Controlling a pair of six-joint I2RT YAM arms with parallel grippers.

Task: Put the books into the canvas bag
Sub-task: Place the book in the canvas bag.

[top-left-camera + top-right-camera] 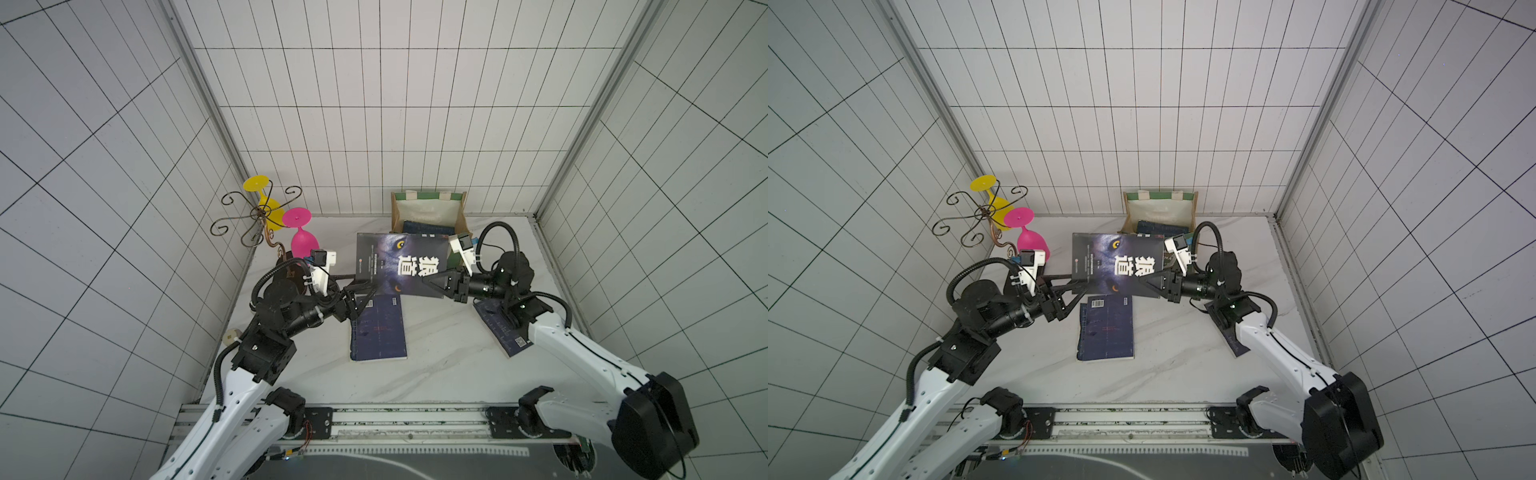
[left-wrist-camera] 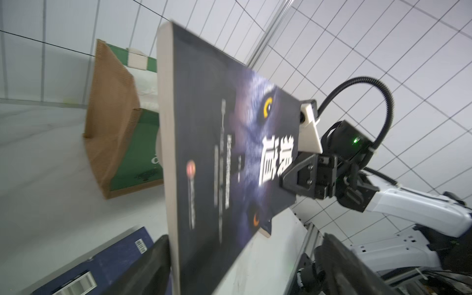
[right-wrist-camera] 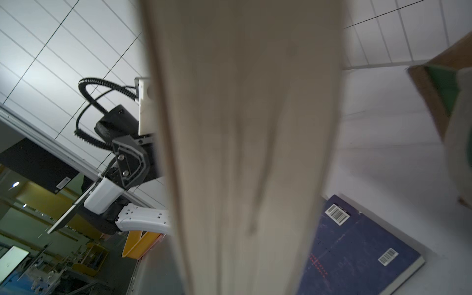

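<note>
The canvas bag stands open beyond the black book, so my right gripper needs to carry the book outward over the canvas bag's opening (image 1: pixel 429 214), lower it inside and release it.
A black book (image 1: pixel 401 264) with wolf eyes and white Chinese characters hangs upright above the table in both top views (image 1: pixel 1117 266). My right gripper (image 1: pixel 432 280) is shut on its right edge. My left gripper (image 1: pixel 361 286) stands open around its left edge; in the left wrist view the book (image 2: pixel 217 153) lies close to one finger (image 2: pixel 150 265) and far from the other. The canvas bag (image 1: pixel 428 208) stands open behind the book, with a navy book (image 1: pixel 428 227) inside. One navy book (image 1: pixel 378 328) lies on the table under the held one. Another (image 1: pixel 498 328) lies under my right arm.
At the back left stands a wire stand (image 1: pixel 257 216) with a pink goblet (image 1: pixel 303 241) and a yellow goblet (image 1: pixel 266 203), close to my left wrist. Tiled walls close the table on three sides. A metal rail (image 1: pixel 415 419) runs along the front edge.
</note>
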